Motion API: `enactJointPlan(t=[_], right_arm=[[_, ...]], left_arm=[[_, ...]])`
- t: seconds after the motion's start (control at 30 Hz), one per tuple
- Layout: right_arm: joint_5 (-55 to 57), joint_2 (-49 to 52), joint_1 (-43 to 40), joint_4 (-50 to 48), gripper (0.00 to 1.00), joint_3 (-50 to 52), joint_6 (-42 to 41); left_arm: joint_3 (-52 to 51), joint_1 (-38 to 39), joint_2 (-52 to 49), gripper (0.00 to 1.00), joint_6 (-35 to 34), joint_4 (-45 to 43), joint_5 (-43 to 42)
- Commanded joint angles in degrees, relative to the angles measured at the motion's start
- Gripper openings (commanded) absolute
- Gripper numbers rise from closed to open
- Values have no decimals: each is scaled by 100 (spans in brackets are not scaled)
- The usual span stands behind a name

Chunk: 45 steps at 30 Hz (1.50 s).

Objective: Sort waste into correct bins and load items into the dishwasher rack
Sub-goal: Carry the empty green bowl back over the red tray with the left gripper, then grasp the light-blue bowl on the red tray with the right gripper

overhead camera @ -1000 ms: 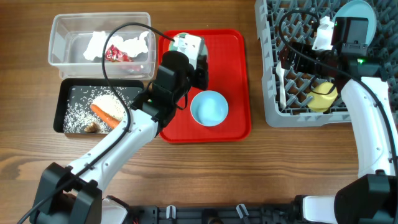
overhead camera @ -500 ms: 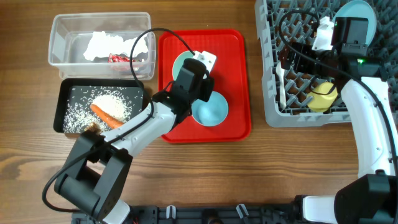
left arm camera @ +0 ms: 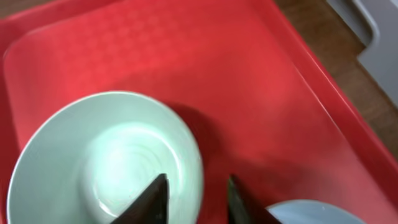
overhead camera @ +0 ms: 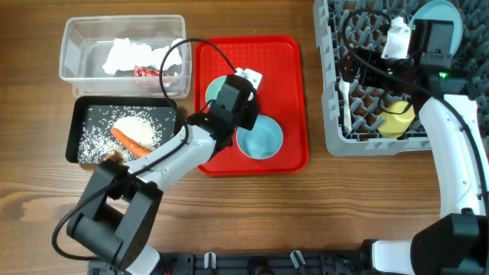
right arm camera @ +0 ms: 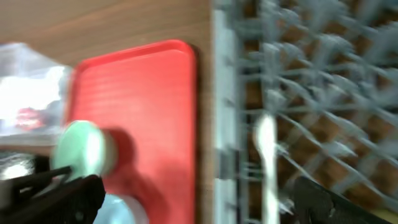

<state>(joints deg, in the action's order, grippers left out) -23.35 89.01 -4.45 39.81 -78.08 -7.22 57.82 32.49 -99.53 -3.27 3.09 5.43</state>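
My right gripper moves back from the rack next, then down onto the rack-side rim of the light-blue bowl [overhead camera: 261,138] on the red tray.
My left gripper [left arm camera: 196,190] is open, with its fingers on either side of the right rim of a pale green bowl [left arm camera: 93,155] on the red tray. In the overhead view the left gripper [overhead camera: 233,98] covers most of that bowl [overhead camera: 215,84]. A light-blue bowl [overhead camera: 261,138] sits just beside it. My right gripper [right arm camera: 193,199] is wide open and empty above the grey dishwasher rack [overhead camera: 336,130], near the white spoon [overhead camera: 348,103]. The yellow cup [overhead camera: 397,119] and the large light-blue plate [overhead camera: 442,11] are in the rack.
The clear tub [overhead camera: 72,46] holds white tissue [overhead camera: 126,53] and the red wrapper [overhead camera: 145,72]. The black tray [overhead camera: 82,114] holds rice [overhead camera: 139,125], the carrot piece [overhead camera: 134,140] and the brown lump [overhead camera: 113,156]. The red tray [overhead camera: 294,99] lies between the bins and the rack.
My left gripper has lowered the pale bowl onto the red tray and begun to open. The right arm has barely moved.
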Motion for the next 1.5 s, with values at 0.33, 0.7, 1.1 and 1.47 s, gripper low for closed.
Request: enactJointPlan(t=[0.33, 0.7, 1.1, 1.47], right_arm=[[-723, 59, 1434, -17, 100, -17, 127], [-192, 1591, 2072, 50, 75, 433, 122], [-494, 2363, 2074, 72, 40, 514, 525], [-11, 2140, 2065, -273, 4, 573, 411]], left_arm=[[103, -1043, 2312, 100, -1908, 1735, 190], [103, -2166, 2356, 100, -2767, 2439, -155], [101, -2179, 2356, 100, -2765, 2465, -153], [101, -2179, 2356, 100, -2761, 2509, -153]])
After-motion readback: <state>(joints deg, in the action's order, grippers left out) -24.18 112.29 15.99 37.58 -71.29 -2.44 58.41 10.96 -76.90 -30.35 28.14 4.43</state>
